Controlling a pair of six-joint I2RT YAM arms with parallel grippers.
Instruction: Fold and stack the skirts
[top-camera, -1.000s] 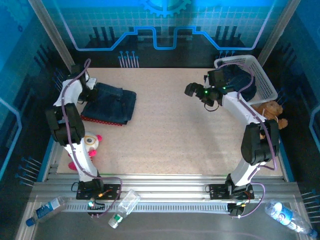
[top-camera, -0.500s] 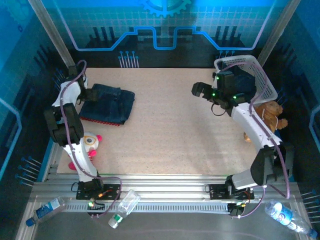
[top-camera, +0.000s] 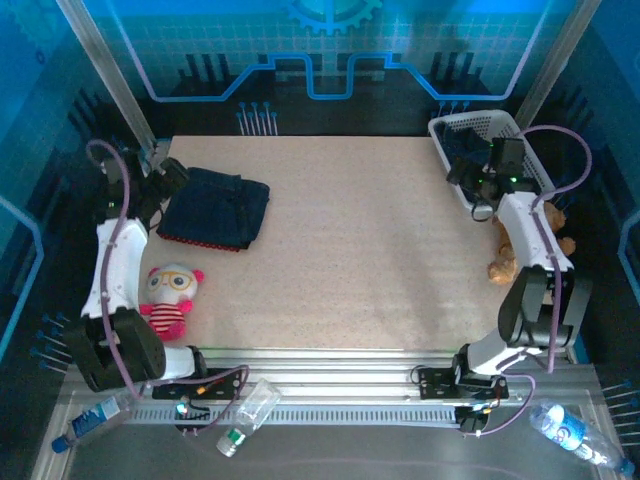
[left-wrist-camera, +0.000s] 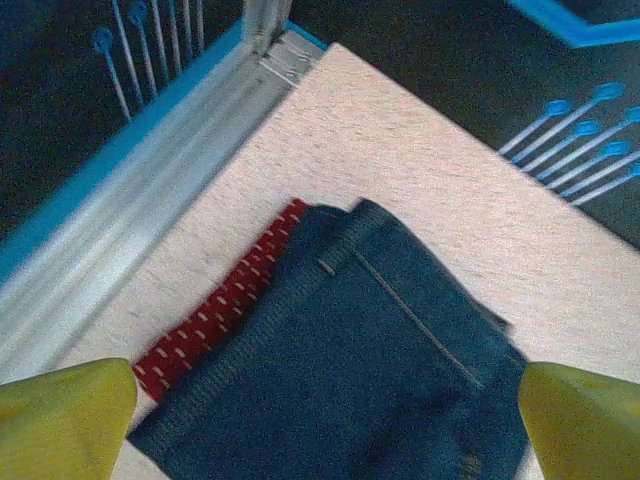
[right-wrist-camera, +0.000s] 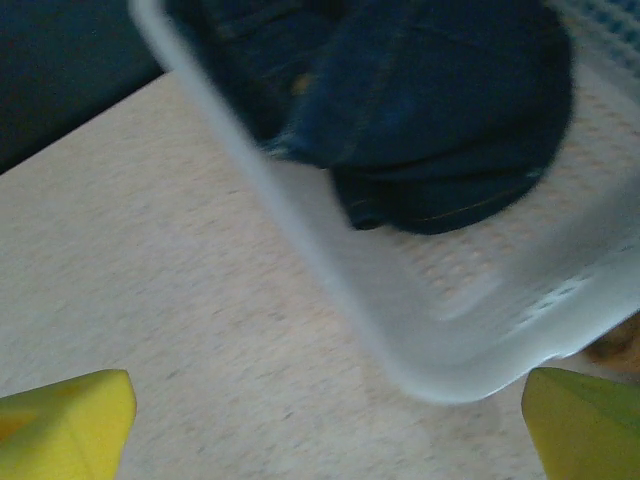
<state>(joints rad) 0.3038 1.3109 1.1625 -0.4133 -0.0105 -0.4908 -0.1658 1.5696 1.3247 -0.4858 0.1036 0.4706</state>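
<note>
I will move my open right gripper outward over the basket's rim and lower it onto the second denim skirt (right-wrist-camera: 400, 105), since that skirt lies bunched in the white basket.
A folded dark blue denim skirt (top-camera: 218, 203) lies at the table's back left on a folded red dotted skirt (top-camera: 190, 240), whose edge shows along the near side. In the left wrist view the denim skirt (left-wrist-camera: 380, 370) covers most of the red skirt (left-wrist-camera: 220, 310). My left gripper (top-camera: 167, 176) hovers open just left of this stack, nothing between its yellow fingers (left-wrist-camera: 70, 415). My right gripper (top-camera: 466, 172) is open above the near-left corner of the white basket (top-camera: 470, 118). More dark denim skirts (right-wrist-camera: 430, 100) lie bunched inside the basket (right-wrist-camera: 330, 290).
A pink-and-white plush doll (top-camera: 170, 295) lies near the left arm at the table's left edge. A brown teddy bear (top-camera: 505, 262) sits by the right edge, near the basket. Plastic bottles (top-camera: 250, 410) lie on the rails in front of the table.
My left gripper opened, let go of the denim skirt and drew back to the left of the stack. My right arm swung right, from mid-table to the basket's corner.
</note>
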